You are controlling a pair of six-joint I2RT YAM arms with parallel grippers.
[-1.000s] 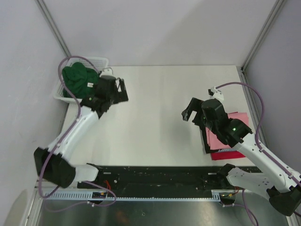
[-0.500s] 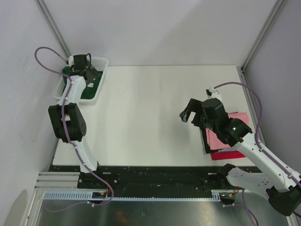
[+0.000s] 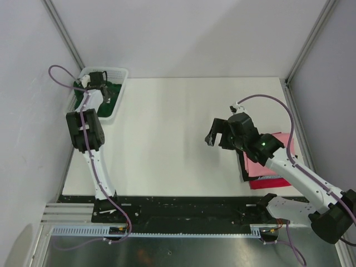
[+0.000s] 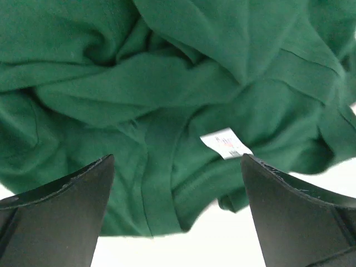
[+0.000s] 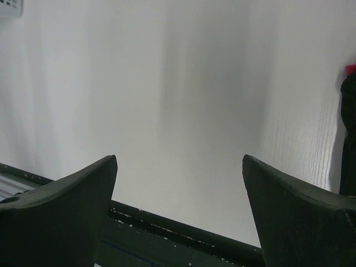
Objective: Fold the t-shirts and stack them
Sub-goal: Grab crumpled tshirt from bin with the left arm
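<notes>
The left gripper will next go straight down onto the green t-shirt's raised fold beside the white label, because the cloth bunches up there between the robot's open fingers.
The dark green t-shirt (image 3: 112, 94) lies crumpled in the white mesh basket (image 3: 120, 72) at the far left. In the left wrist view it (image 4: 167, 83) fills the frame, its white label (image 4: 225, 143) showing. My left gripper (image 3: 99, 79) hangs open just above it (image 4: 177, 161), holding nothing. The pink t-shirt (image 3: 257, 165) lies folded on a black one, with the red one (image 3: 268, 183) beneath, at the near right, partly hidden by my right arm. My right gripper (image 3: 214, 134) is open and empty over bare table (image 5: 179, 158), left of that stack.
The white table (image 3: 178, 122) is bounded by grey walls and metal frame posts. A black rail (image 3: 183, 207) runs along the near edge and shows in the right wrist view (image 5: 183, 228). A sliver of red cloth (image 5: 350, 69) shows at that view's right edge.
My left arm has swung from beside the basket to reach over and down into it, close above the green shirt. My right gripper has drifted a little to the left.
</notes>
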